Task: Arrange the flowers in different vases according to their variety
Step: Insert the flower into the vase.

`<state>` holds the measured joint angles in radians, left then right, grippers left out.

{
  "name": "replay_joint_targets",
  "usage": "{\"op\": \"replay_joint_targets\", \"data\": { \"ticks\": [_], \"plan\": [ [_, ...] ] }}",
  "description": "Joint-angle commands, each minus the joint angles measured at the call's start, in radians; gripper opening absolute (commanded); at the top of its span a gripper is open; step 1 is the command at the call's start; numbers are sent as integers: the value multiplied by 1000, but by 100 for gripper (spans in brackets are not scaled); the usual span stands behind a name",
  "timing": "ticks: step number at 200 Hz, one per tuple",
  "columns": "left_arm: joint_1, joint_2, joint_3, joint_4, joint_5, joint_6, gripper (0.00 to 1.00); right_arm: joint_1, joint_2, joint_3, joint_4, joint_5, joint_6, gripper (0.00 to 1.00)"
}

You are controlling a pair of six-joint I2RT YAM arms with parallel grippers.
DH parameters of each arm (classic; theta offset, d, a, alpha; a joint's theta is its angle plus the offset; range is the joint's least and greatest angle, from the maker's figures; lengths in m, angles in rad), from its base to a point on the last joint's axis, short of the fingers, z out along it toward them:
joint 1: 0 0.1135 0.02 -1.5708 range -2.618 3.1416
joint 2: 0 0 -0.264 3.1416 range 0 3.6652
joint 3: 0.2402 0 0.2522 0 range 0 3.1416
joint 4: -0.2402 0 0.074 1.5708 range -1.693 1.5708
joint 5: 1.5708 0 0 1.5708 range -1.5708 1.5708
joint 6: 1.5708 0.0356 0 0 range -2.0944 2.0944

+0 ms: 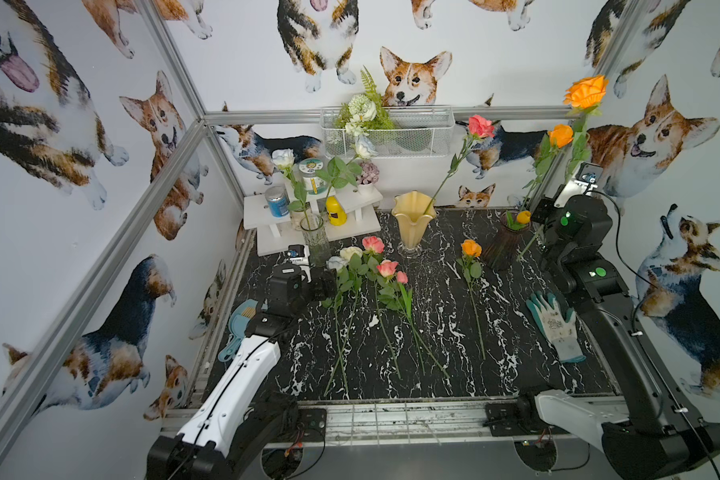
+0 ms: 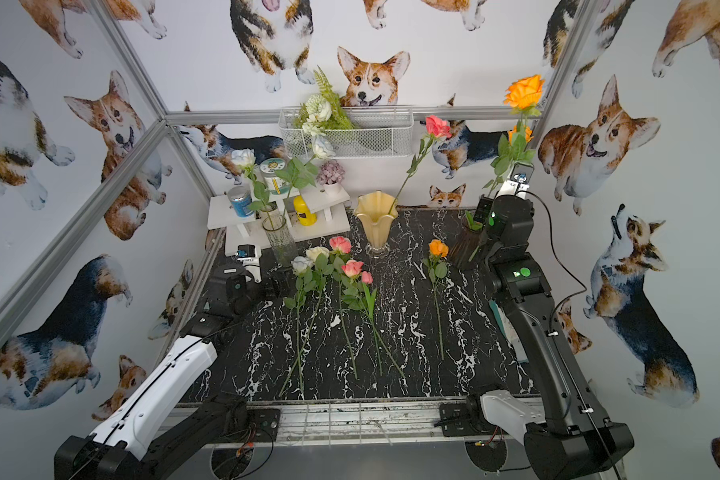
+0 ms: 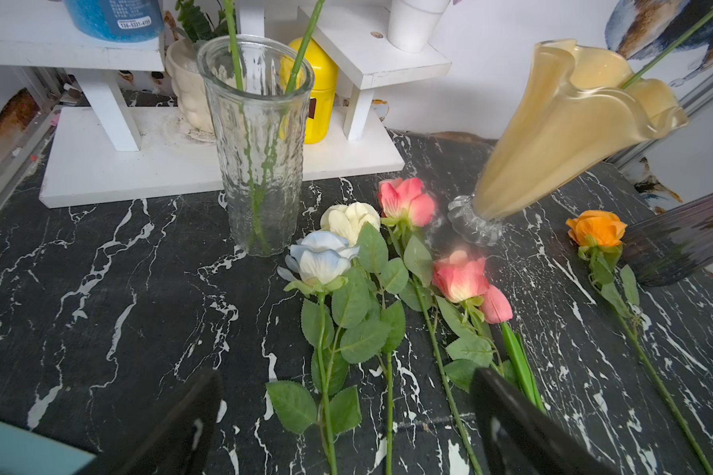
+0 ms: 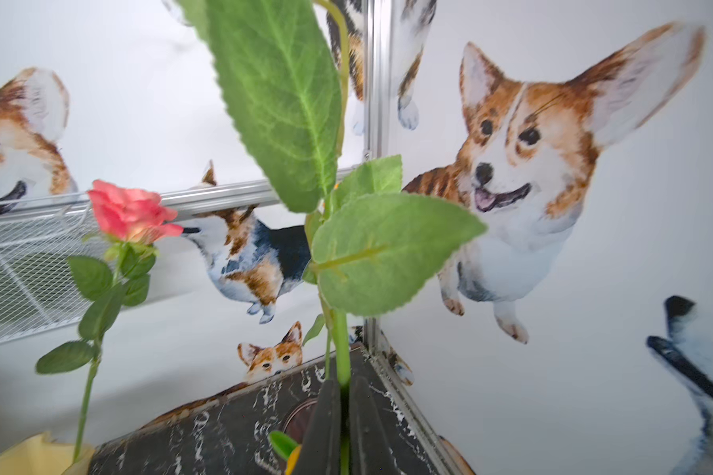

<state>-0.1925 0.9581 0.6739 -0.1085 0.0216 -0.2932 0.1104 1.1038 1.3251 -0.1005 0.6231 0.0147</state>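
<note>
The robot's right gripper should next move outward and down over the dark purple vase's opening (image 1: 509,223) (image 4: 300,418) and let go of the orange rose's green stem, because the vase's opening is outward and below the gripper.
My right gripper (image 1: 542,217) (image 4: 344,411) is shut on the stem (image 4: 340,349) of a tall orange rose (image 1: 586,90), held upright beside the dark purple vase (image 1: 504,246). That vase holds another orange rose (image 1: 560,135) and an orange bud (image 1: 523,216). The clear vase (image 3: 260,156) holds two white roses. The cream vase (image 1: 412,224) holds a pink rose (image 4: 130,214). Flat on the table lie two white roses (image 3: 326,257), two pink roses (image 3: 406,201), a pink bud (image 3: 495,305) and an orange rose (image 1: 471,248). My left gripper (image 3: 346,411) hangs open over the white roses' stems.
A white step shelf (image 1: 267,208) at the back left carries blue-lidded jars, a yellow bottle (image 1: 336,211) and a purple potted flower. A wire basket (image 1: 412,133) with a fern bouquet hangs on the back wall. A glove (image 1: 555,326) lies right, a blue brush (image 1: 235,328) left.
</note>
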Motion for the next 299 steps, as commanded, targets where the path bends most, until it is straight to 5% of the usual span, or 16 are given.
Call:
{"op": "replay_joint_targets", "data": {
  "ticks": [1, 135, 299],
  "plan": [
    [-1, -1, 1, 9, -3, -1, 100, -30, 8, 5, 146, 61, -97, 0],
    [-1, -2, -2, 8, -12, -3, 100, -101, 276, -104, 872, 144, -315, 0],
    [-1, -2, -5, 7, -34, -1, 100, -110, 477, -202, 1003, 125, -217, 0]
  ]
}}
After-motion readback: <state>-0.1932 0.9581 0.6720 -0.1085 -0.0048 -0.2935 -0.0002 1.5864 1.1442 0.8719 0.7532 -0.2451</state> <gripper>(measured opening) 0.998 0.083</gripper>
